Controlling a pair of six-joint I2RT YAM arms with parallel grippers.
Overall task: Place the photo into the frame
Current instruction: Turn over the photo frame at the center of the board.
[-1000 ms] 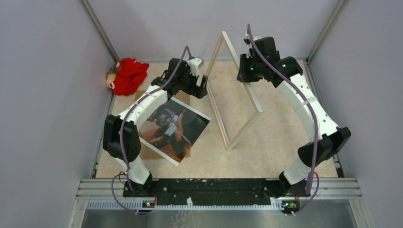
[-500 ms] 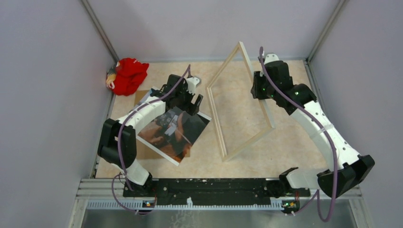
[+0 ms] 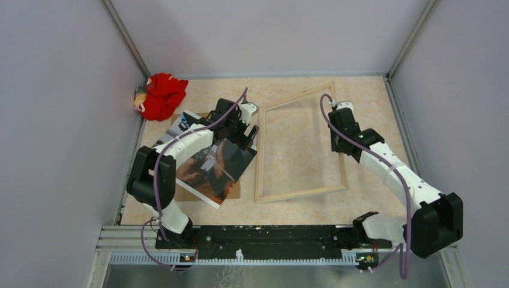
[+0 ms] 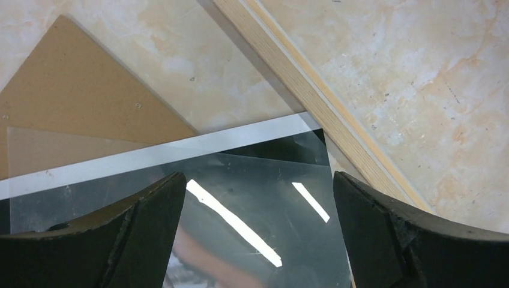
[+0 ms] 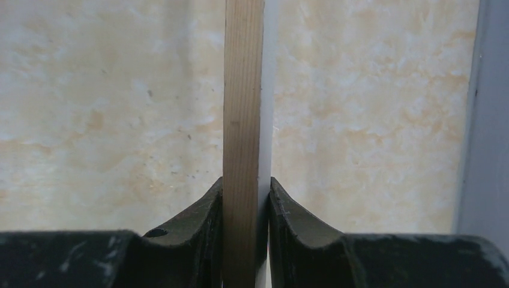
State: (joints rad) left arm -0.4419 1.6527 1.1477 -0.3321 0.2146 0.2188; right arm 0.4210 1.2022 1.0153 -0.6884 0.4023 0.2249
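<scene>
Next, my right gripper lowers the frame's raised bar until it rests on the table and releases it, since the bare table lies below my gripper.
The frame (image 3: 300,195) lies nearly flat on the table right of centre, its light wood rear side up. My right gripper (image 3: 340,137) is shut on its right rail. In the right wrist view the wooden rail (image 5: 243,90) runs upright between the closed jaws of that gripper (image 5: 246,195). The photo (image 3: 210,171), dark and glossy with a white border, rests face up left of the frame. My left gripper (image 3: 249,135) hovers open over its far right corner. In the left wrist view the photo (image 4: 258,204) shows between the wide fingers of the left gripper (image 4: 258,180), with the frame's left rail (image 4: 318,102) just beyond.
A brown backing board (image 3: 178,124) lies under the photo and shows again in the left wrist view (image 4: 84,102). A red cloth bundle (image 3: 161,95) sits in the far left corner. Grey walls close in three sides.
The frame stood on edge, tilted; my right gripper has swung it down to nearly flat, moving nearer and lower. My left gripper has shifted a little nearer over the photo, still open.
</scene>
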